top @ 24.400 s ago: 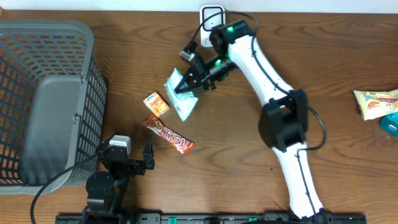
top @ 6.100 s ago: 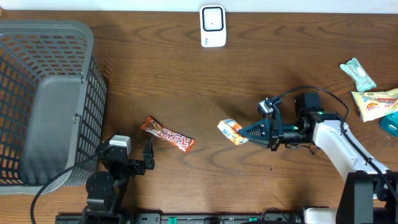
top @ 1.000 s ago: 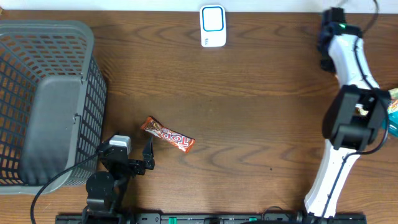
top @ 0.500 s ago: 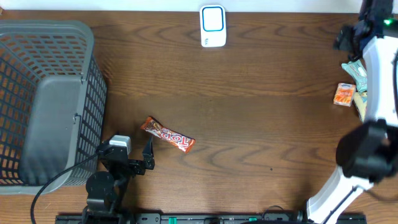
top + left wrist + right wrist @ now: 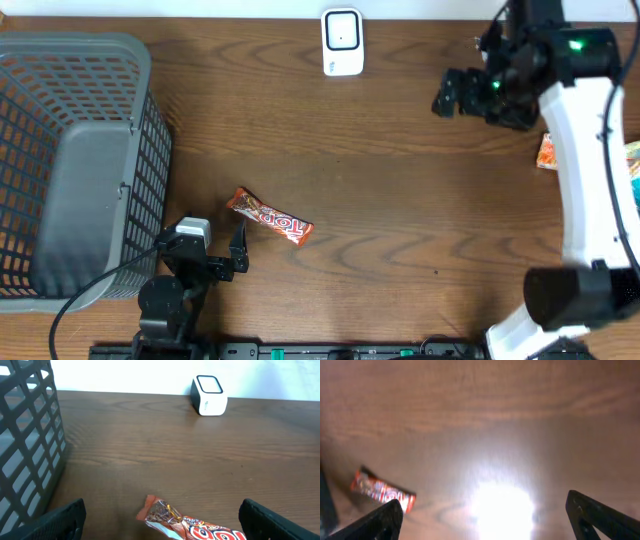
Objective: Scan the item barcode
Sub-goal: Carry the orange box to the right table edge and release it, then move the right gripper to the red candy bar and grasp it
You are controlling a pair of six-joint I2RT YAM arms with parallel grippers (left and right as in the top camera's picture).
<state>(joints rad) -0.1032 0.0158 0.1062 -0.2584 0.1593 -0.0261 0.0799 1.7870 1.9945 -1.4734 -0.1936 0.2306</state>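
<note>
Next, my right gripper swings back to the candy bar's middle (image 5: 270,216) (image 5: 383,492), below it and to its left in the overhead view, turns with the bar's slant and descends.
A red candy bar (image 5: 270,217) lies on the wooden table, left of the middle. The white barcode scanner (image 5: 342,40) stands at the far edge. My left gripper (image 5: 205,250) rests open at the near edge, just short of the candy bar (image 5: 192,524), with nothing between its fingers (image 5: 62,519). The scanner (image 5: 209,401) shows far ahead in the left wrist view. My right gripper (image 5: 462,92) hangs open and empty above the table, right of the scanner. In the blurred right wrist view the candy bar (image 5: 382,492) shows at lower left, beyond the left fingertip.
A grey mesh basket (image 5: 70,160) fills the left side, and its wall (image 5: 25,450) shows in the left wrist view. An orange packet (image 5: 547,152) lies near the right edge beside other wrapped snacks (image 5: 632,160). Bright glare (image 5: 502,507) marks the table under the right wrist.
My right gripper opened and left the orange packet near the right edge. Its arm then swung left, away from the packet. The left arm and the candy bar have not moved.
</note>
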